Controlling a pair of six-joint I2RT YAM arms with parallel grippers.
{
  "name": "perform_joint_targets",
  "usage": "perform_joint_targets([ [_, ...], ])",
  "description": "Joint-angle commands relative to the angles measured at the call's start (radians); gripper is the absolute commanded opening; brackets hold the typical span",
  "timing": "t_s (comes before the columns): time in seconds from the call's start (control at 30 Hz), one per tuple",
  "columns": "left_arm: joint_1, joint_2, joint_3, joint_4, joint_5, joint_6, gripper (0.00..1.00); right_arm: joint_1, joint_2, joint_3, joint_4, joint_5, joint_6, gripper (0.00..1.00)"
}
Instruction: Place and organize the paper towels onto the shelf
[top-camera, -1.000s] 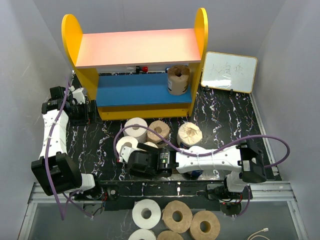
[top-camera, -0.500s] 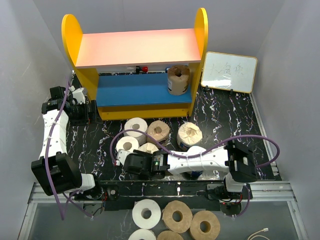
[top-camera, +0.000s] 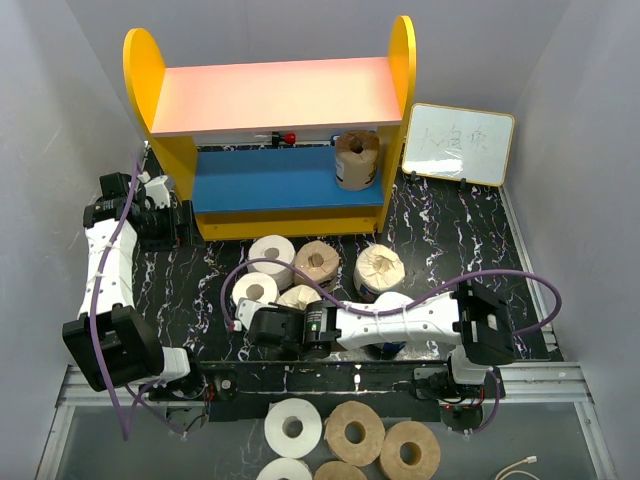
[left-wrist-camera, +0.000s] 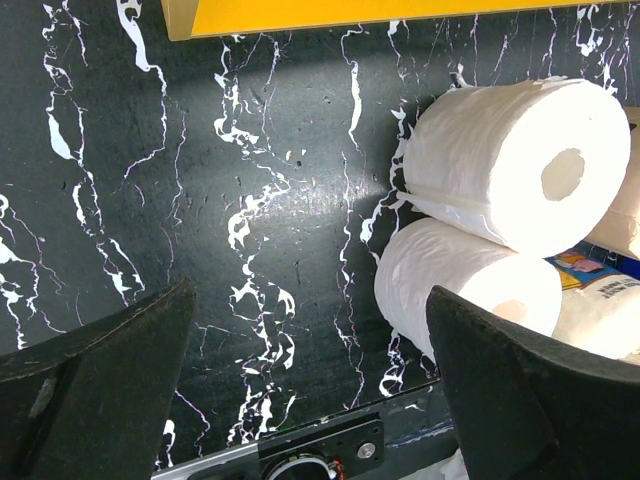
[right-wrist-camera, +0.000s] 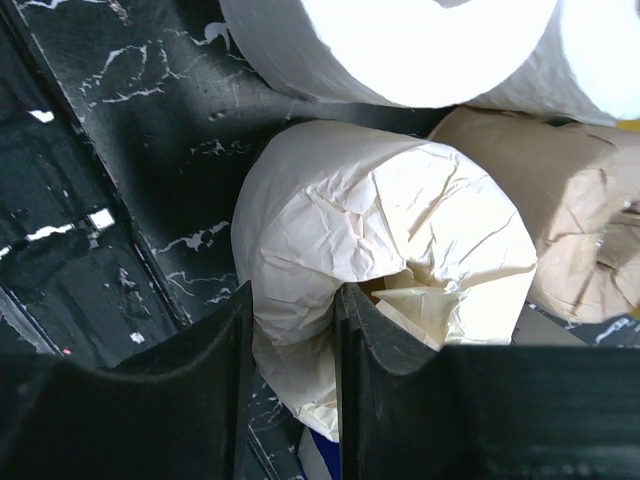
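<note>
I will raise the cream wrapped roll next with my right gripper. Then I will move it outward and down onto the blue board (top-camera: 308, 181) beside its tan roll, where there is free space.
The shelf (top-camera: 275, 95) stands at the back with one tan roll (top-camera: 357, 158) on its blue lower board. Several paper towels lie in front of it: a white roll (top-camera: 271, 252), a tan roll (top-camera: 317, 260), a cream roll (top-camera: 379, 267), another white roll (top-camera: 255, 290) and a cream wrapped roll (top-camera: 298, 296). My right gripper (top-camera: 285, 322) reaches left across the table. In the right wrist view it (right-wrist-camera: 290, 330) is shut on the wall of that cream wrapped roll (right-wrist-camera: 380, 240), one finger in its core. My left gripper (left-wrist-camera: 310, 400) is open over bare table, left of two white rolls (left-wrist-camera: 510, 160).
A small whiteboard (top-camera: 460, 143) leans at the back right. More rolls (top-camera: 354, 432) sit below the table's near edge. The shelf's yellow base (left-wrist-camera: 350, 12) is close ahead of the left gripper. A blue-labelled pack (left-wrist-camera: 590, 272) shows behind the white rolls.
The right arm slid a little left and toward the near edge, and its jaws closed on the cream wrapped roll's wall. The left arm has not moved.
</note>
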Motion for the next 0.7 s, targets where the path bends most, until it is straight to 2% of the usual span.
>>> perform_joint_targets([
  [0.0, 0.004, -0.026, -0.005, -0.018, 0.012, 0.013, 0.99, 0.003, -0.101, 0.149, -0.076, 0.117, 0.005, 0.0],
  [0.23, 0.004, -0.013, 0.009, -0.021, 0.026, 0.007, 0.99, 0.002, -0.141, 0.433, -0.255, 0.321, -0.101, 0.0],
  [0.33, 0.004, -0.009, 0.016, -0.027, 0.026, 0.007, 0.99, -0.026, -0.16, 0.468, -0.176, 0.384, -0.199, 0.0],
  [0.53, 0.004, -0.004, 0.02, -0.031, 0.039, 0.007, 0.99, -0.268, -0.148, 0.51, -0.05, 0.245, -0.3, 0.0],
  [0.67, 0.004, 0.009, 0.032, -0.035, 0.047, 0.001, 0.99, -0.391, -0.078, 0.574, -0.002, 0.146, -0.355, 0.0],
])
